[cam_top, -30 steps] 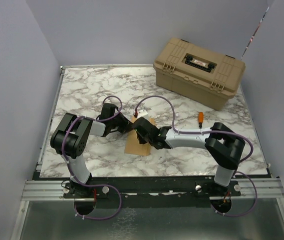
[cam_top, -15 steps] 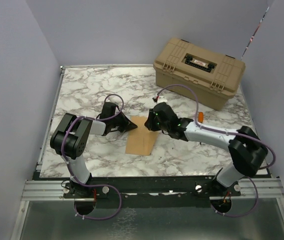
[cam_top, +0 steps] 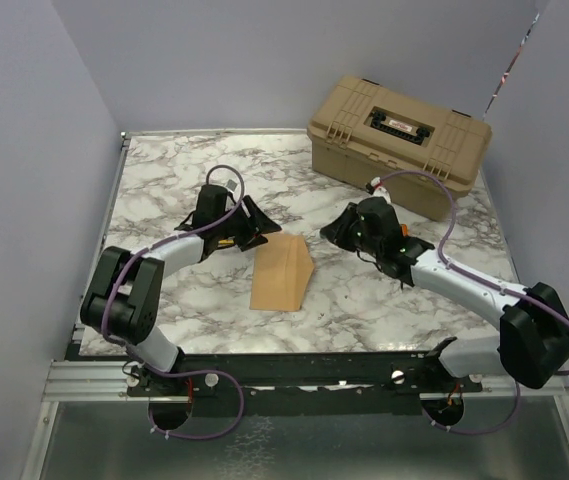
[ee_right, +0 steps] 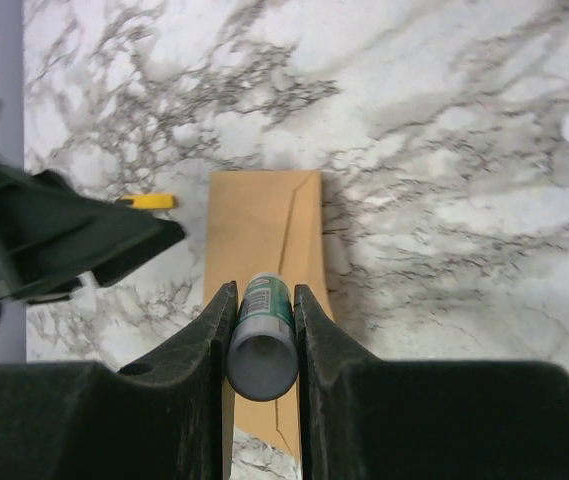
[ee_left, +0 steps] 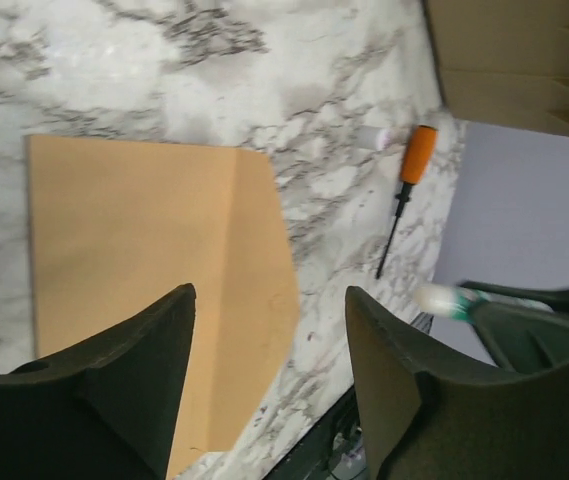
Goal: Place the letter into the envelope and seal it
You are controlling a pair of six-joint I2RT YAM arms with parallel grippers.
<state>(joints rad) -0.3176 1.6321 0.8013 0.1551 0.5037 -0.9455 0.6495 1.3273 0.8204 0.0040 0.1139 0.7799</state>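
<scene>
Next, my right gripper lowers and shifts away from the envelope [cam_top: 282, 273] toward the small white cap.
The kraft-brown envelope [cam_top: 282, 273] lies flat on the marble table, its creased, pointed flap [ee_left: 262, 290] spread out beside the body. No letter shows in any view. My left gripper [cam_top: 252, 226] hovers just up and left of the envelope, its jaws open and empty; in the left wrist view the left gripper [ee_left: 269, 295] looks down over the flap. My right gripper [cam_top: 338, 229] hangs to the right of the envelope, shut on a green-and-white glue stick [ee_right: 263, 335]. In the right wrist view the envelope [ee_right: 262, 220] lies below the right gripper [ee_right: 264, 290].
A tan toolbox [cam_top: 399, 140] stands at the back right. An orange-handled screwdriver [ee_left: 409, 175] lies on the marble right of the envelope. A small yellow item [ee_right: 149, 201] shows by the left gripper, and the table's front edge runs close below the envelope.
My left gripper has opened and drawn back up and left, off the envelope. The right arm has swung right, away from the envelope, still carrying the glue stick.
</scene>
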